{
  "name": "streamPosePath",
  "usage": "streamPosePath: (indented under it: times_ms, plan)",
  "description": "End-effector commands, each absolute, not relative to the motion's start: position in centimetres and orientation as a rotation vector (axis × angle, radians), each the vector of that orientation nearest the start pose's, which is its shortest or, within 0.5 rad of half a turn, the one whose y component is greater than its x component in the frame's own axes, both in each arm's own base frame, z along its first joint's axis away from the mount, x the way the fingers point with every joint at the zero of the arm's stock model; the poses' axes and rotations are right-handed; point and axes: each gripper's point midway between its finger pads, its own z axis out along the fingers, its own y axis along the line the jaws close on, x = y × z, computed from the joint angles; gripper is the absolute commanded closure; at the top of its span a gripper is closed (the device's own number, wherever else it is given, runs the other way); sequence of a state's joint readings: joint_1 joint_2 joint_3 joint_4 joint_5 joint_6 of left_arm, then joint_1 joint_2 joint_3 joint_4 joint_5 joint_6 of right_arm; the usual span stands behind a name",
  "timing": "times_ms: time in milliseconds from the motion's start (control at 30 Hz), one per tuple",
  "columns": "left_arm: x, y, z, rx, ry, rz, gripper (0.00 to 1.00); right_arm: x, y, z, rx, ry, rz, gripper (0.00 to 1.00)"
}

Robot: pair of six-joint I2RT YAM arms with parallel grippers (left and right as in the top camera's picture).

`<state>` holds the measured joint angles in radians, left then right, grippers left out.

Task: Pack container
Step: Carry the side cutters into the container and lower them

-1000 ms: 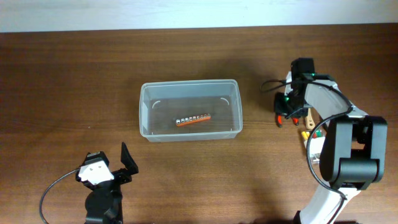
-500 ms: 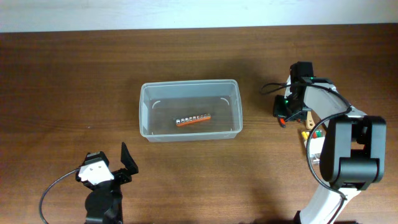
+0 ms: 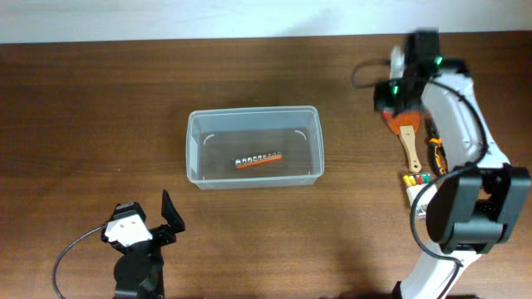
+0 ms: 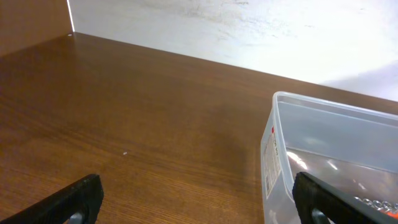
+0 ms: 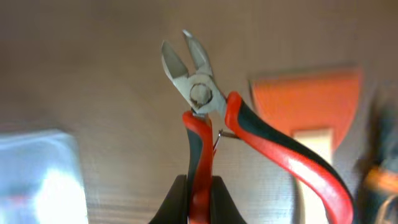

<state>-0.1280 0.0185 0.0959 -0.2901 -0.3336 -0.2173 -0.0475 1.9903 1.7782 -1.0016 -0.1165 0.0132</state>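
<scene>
The bare container bottom lies beyond the strip [image 3: 253, 142] of bits, so next I need to move my right gripper to the left in the overhead view, lower it there and let go of the pliers.
The clear plastic container [image 3: 253, 147] sits mid-table with a strip of bits [image 3: 258, 159] inside; its corner also shows in the left wrist view [image 4: 323, 149] and the right wrist view [image 5: 37, 180]. My right gripper [image 3: 392, 98] is raised off the table, to the container's right, and is shut on one handle of the red-and-black cutting pliers [image 5: 205, 124]. My left gripper [image 4: 199, 205] is open and empty near the table's front left, short of the container.
An orange scraper with a wooden handle [image 3: 406, 133] lies under the right gripper and shows in the right wrist view [image 5: 308, 106]. An orange-and-black tool [image 3: 435, 154] and a small case of coloured bits [image 3: 417, 184] lie beside it.
My right gripper has lifted the pliers off the table and moved towards the far edge, uncovering the orange scraper. The left arm has not moved.
</scene>
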Motion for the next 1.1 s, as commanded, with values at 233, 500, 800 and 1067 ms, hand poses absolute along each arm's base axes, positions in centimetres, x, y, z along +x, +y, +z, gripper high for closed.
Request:
streamPosePath:
  times_ms: [233,500,800,1067]
  plan:
    - [23.2,2.7,14.7,-0.309,1.743,0.054,0.01,44.1,15.0,27.4,-1.032,2.338,0.248,0.96]
    - [23.2,2.7,14.7,-0.309,1.743,0.054,0.01,39.1,24.5,26.1,-1.424,2.193,0.308,0.96]
    - [23.2,2.7,14.7,-0.309,1.743,0.054,0.01,37.3,28.5,21.1,-1.585,2.227,0.36,0.96]
    - [23.2,2.7,14.7,-0.309,1.743,0.054,0.01,37.5,29.3,14.2,-1.638,2.386,0.398,0.96]
